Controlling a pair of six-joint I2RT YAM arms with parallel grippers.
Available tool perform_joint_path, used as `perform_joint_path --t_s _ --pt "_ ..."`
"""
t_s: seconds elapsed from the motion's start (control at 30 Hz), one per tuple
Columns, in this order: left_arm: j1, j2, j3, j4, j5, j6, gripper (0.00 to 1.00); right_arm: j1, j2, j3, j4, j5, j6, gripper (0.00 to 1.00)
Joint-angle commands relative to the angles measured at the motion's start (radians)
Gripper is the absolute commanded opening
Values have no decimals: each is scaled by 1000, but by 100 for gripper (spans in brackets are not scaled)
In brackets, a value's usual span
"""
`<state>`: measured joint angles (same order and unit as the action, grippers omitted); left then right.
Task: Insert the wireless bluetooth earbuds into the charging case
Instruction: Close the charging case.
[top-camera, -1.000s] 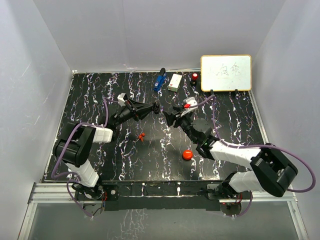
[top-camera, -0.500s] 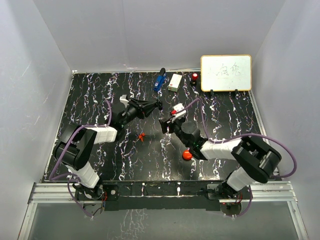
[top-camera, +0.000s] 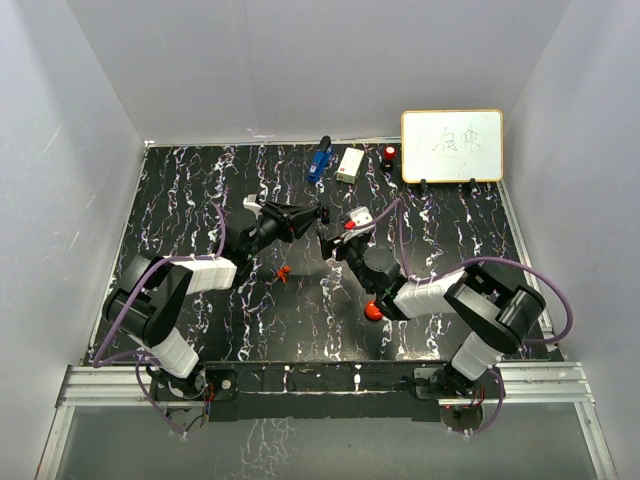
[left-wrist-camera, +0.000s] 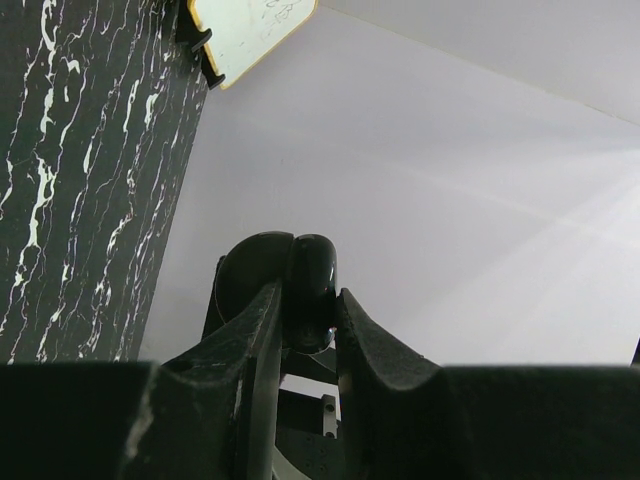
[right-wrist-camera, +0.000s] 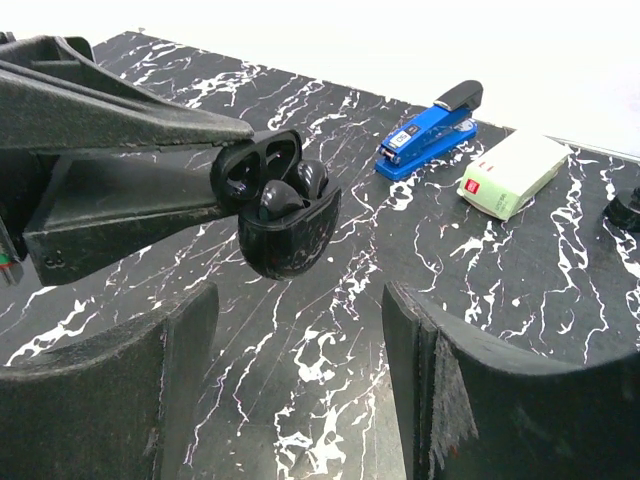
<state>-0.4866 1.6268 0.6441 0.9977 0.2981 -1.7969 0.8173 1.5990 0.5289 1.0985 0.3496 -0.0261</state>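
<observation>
I will next lower my left gripper leftward in the top view to release the case (top-camera: 322, 217), since bare tabletop outward of the small red thing lies below.
My left gripper (top-camera: 316, 215) is shut on the black charging case (top-camera: 322, 217) and holds it above the table with its lid open. In the right wrist view the case (right-wrist-camera: 290, 235) hangs from the left fingers (right-wrist-camera: 130, 115), and a dark earbud (right-wrist-camera: 277, 198) sits in it. In the left wrist view the case (left-wrist-camera: 305, 285) is clamped between my fingertips. My right gripper (top-camera: 331, 243) is open and empty, just right of and below the case; its jaws show wide apart in its own view (right-wrist-camera: 298, 300). A tiny red object (top-camera: 284, 272) lies on the table.
A red round puck (top-camera: 374, 310) lies near my right forearm. At the back stand a blue stapler (top-camera: 319, 160), a white box (top-camera: 350, 164), a small red-and-black item (top-camera: 388, 155) and a whiteboard (top-camera: 452, 146). Grey walls enclose the table.
My right gripper has swung left and closer to the case, its arm folding in. My left gripper has shifted slightly right with the case.
</observation>
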Motion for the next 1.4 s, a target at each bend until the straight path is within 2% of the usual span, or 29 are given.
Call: perform_joint_path --t_s 0.0,1.13,1.27,1.37 --pt "-2 -56 0 24 8 -10 0 4 12 20 91 44 -23 65" --pt "-6 -24 -53 96 58 -35 0 -1 34 19 205 179 -81 70" --pt "-6 -14 -59 108 58 -36 0 -3 18 12 201 177 -85 70" --pt "14 4 -65 126 67 -37 0 -3 -35 3 108 197 -54 72"
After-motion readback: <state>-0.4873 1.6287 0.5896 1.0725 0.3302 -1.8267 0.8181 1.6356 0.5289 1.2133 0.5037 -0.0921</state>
